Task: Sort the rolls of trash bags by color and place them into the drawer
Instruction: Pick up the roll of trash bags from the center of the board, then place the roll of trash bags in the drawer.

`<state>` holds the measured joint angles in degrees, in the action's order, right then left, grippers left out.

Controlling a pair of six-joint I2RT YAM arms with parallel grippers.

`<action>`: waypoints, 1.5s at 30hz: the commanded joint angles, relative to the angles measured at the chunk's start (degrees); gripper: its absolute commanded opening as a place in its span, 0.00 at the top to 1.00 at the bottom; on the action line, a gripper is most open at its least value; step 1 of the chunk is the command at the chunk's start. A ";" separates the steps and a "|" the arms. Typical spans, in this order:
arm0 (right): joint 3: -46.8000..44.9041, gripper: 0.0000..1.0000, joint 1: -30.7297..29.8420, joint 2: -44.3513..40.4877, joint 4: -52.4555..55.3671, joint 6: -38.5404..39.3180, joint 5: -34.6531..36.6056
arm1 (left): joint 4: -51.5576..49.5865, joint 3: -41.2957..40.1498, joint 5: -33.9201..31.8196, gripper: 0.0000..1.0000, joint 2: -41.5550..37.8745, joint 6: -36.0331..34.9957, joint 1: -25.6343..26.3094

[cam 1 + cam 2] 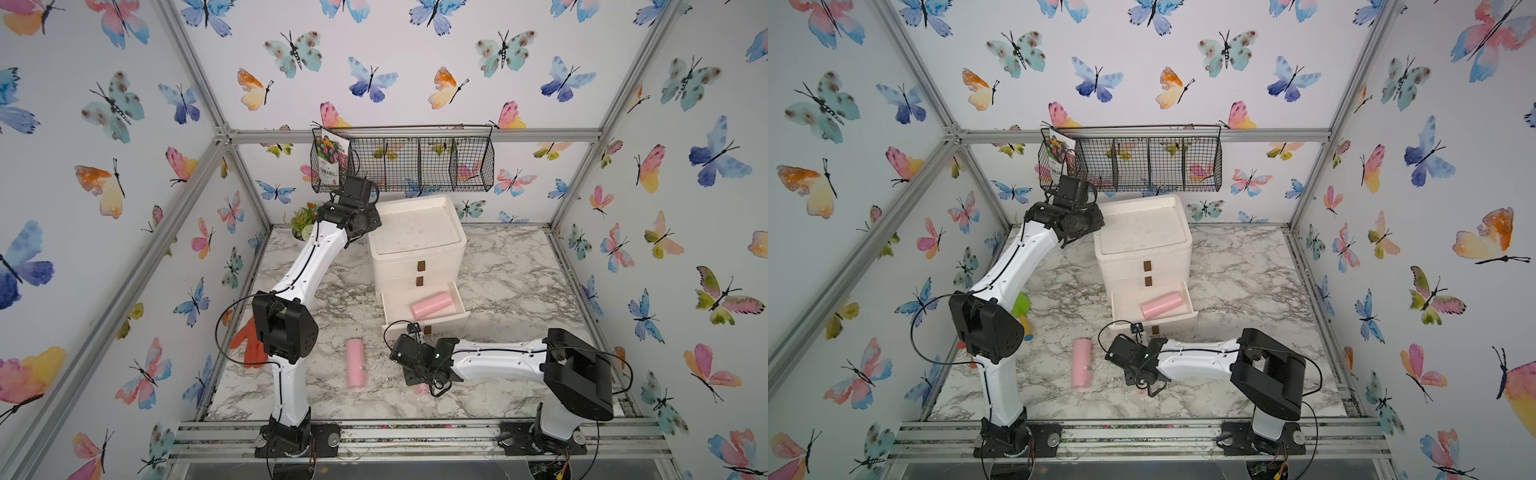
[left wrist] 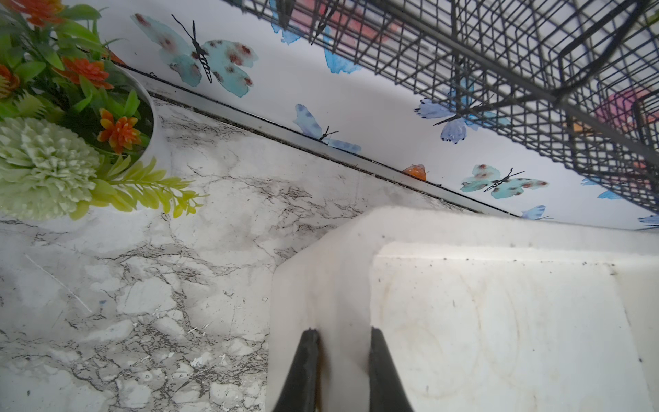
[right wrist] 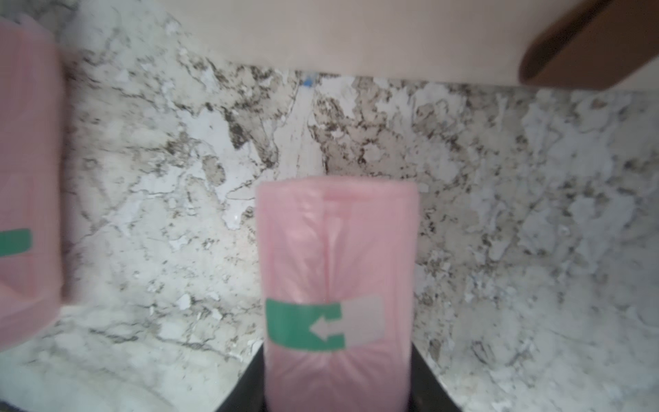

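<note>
Next, my right gripper rises over the drawer's front edge and turns to release this roll beside the matching pink one inside, since the open bottom drawer lies outward of the gripper.
One pale pink roll (image 1: 431, 305) lies in the open bottom drawer (image 1: 459, 296) of the white drawer unit (image 1: 415, 232). A second pink roll (image 1: 356, 363) lies on the marble table, left of my right wrist. My right gripper (image 3: 337, 349) is shut on a third pink roll (image 3: 338, 257), its teal label facing the camera, just in front of the drawer. Only a sliver of that roll (image 1: 422, 388) shows from above. A green shape (image 1: 1022, 305) and a yellow one (image 1: 1027, 328) peek out behind my left arm. My left gripper (image 2: 342, 331) is shut on the unit's raised top rim (image 2: 338, 271).
An orange glove (image 1: 249, 345) lies at the table's left edge. A potted plant (image 2: 53, 125) stands in the back left corner beside the unit. A black wire basket (image 1: 415, 162) hangs on the back wall above the unit. The two upper drawers are closed.
</note>
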<state>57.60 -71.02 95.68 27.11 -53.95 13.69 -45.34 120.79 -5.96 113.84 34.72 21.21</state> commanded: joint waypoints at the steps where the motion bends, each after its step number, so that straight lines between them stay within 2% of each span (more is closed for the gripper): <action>1: 1.54 0.70 -0.34 -9.39 -0.48 -2.18 2.56 | -3.85 -0.29 4.25 1.00 -0.93 4.21 -0.80; 6: -4.83 0.68 2.22 -23.03 -9.21 -10.30 4.30 | -3.59 -0.42 4.53 1.00 -1.10 4.39 -0.84; 9: -11.18 0.68 7.00 -29.63 -16.23 -18.81 4.57 | -3.31 -0.67 4.83 1.00 -1.34 4.50 -0.93; 12: -16.25 0.68 11.32 -32.29 -23.15 -27.97 5.20 | -2.74 -1.34 5.31 1.00 -1.86 4.83 -0.91; 19: -14.30 0.67 15.13 -23.80 -31.59 -39.31 9.94 | -3.00 -0.95 5.53 1.00 -2.35 4.66 -1.00; 28: -10.68 0.64 19.63 -11.45 -38.62 -48.30 9.01 | -2.73 -1.66 6.51 1.00 -2.83 3.82 -2.11; 32: -8.54 0.56 21.20 -7.42 -38.93 -49.83 7.49 | -2.39 -2.05 7.03 1.00 -2.96 3.60 -2.69; 35: -7.08 0.41 21.89 -5.24 -39.07 -50.34 6.20 | -2.12 -2.48 7.38 1.00 -3.01 3.51 -3.01; 39: -5.18 0.29 21.98 -4.28 -36.64 -50.02 5.65 | -1.94 -2.75 7.60 1.00 -3.01 3.51 -3.23; 45: -7.32 0.26 21.98 -6.64 -39.00 -47.67 4.84 | -1.77 -2.68 7.87 1.00 -2.67 3.66 -3.29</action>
<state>51.22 -49.17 90.67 -10.31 -103.24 19.42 -43.66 118.98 -1.28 112.77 34.96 19.55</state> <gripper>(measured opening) 0.745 0.161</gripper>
